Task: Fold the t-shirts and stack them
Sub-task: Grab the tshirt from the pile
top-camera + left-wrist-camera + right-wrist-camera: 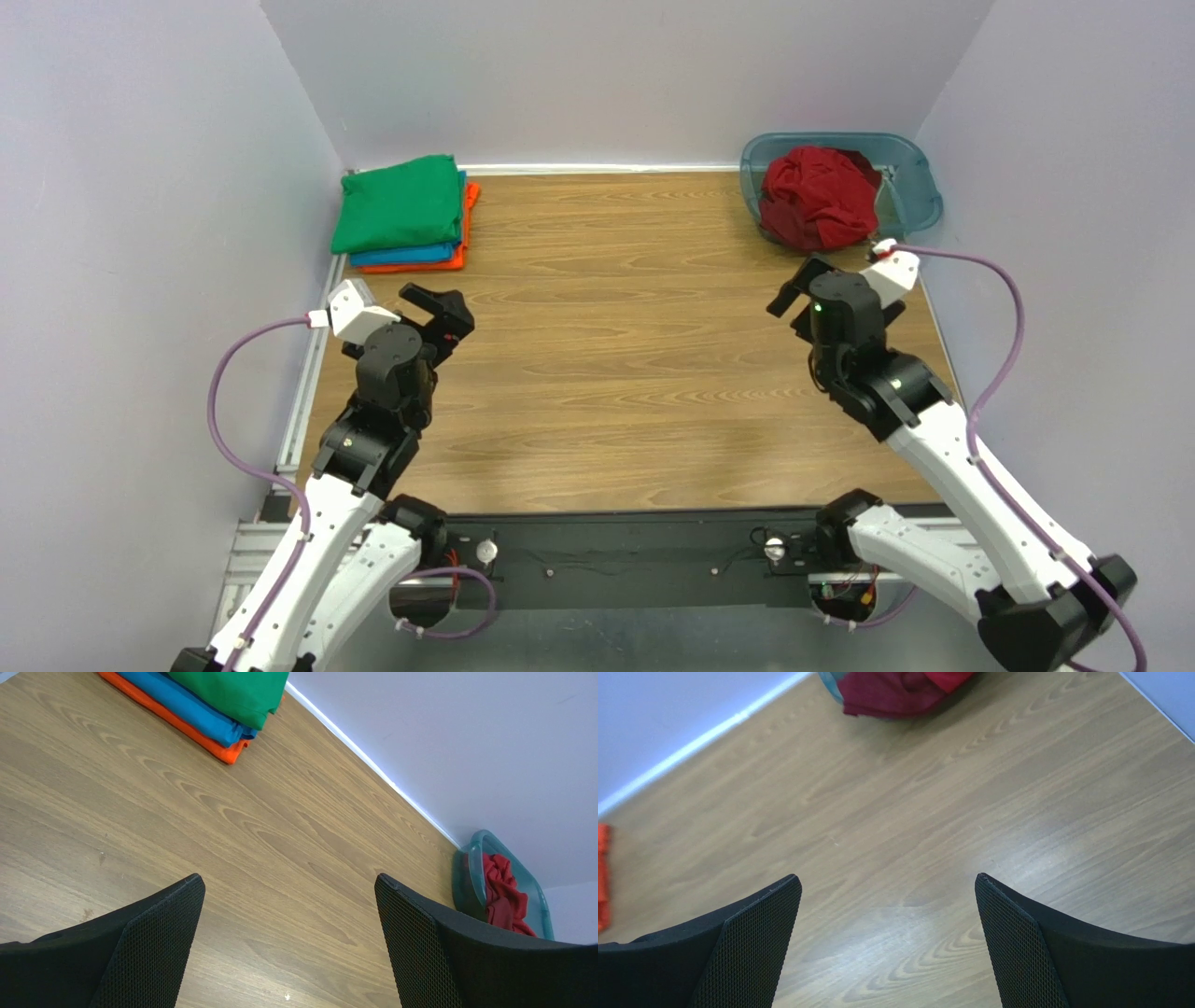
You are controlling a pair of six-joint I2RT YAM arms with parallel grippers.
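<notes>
The right gripper moves outward past the tub's near rim next, then down onto the bunched dark red t-shirt's raised middle [819,188], as it lies uppermost there.
Three folded t-shirts lie stacked at the table's far left corner: a green t-shirt [399,205] [235,694] on top, a blue t-shirt [421,256] [186,708] under it, an orange t-shirt [464,210] [217,745] at the bottom. Crumpled dark red t-shirts [818,198] [504,897] [896,693] fill a tub at the far right. My left gripper [439,317] [289,885] hovers open and empty over bare wood, short of the stack. Near the tub, my right gripper [795,290] [888,882] is also open and empty.
The translucent teal tub [909,179] [474,871] sits in the far right corner against the walls. Grey walls close in the table on the left, back and right. A wooden tabletop [631,378] spreads between the arms.
</notes>
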